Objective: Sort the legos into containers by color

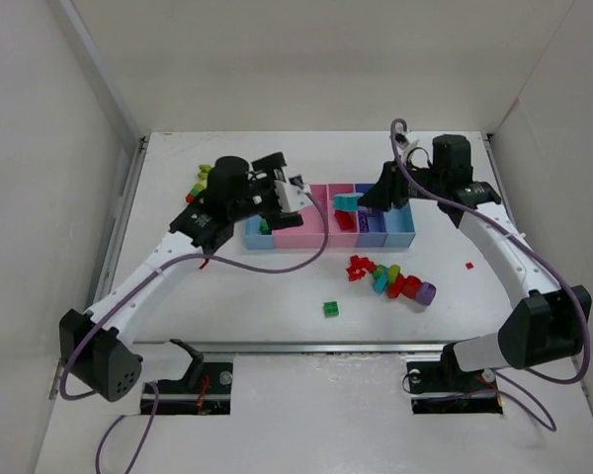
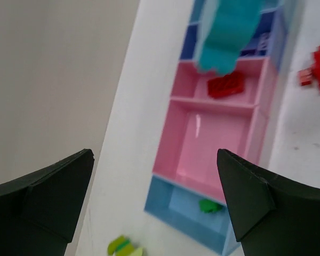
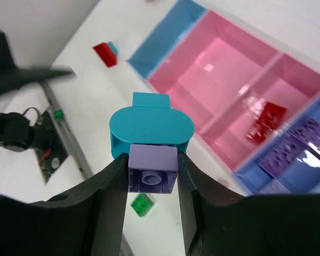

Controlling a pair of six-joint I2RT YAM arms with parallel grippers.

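Note:
My right gripper tilts its fingers downward next and lowers them toward the purple-blue tray (image 1: 371, 223) (image 3: 292, 154) below. It releases the purple lego there, since that tray has other purple legos.
The containers (image 1: 277, 240) are a row of joined trays: light blue, wide pink, narrow pink, purple-blue, light blue. My right gripper (image 3: 152, 176) is shut on a purple lego (image 3: 152, 169) with a teal lego (image 3: 151, 130) stuck on it, held above the trays' middle (image 1: 348, 201). My left gripper (image 2: 154, 197) is open and empty above the left end of the row (image 1: 282, 188). A green lego (image 2: 210, 205) lies in the left light blue tray. A red lego (image 2: 225, 85) lies in the narrow pink tray (image 3: 266, 120). Purple legos (image 3: 293, 154) lie in the purple-blue tray.
A pile of red, teal, yellow-green and purple legos (image 1: 390, 279) lies in front of the trays. A green lego (image 1: 331, 309) lies nearer the front edge and a small red one (image 1: 468, 265) to the right. More legos (image 1: 200, 183) lie at the back left.

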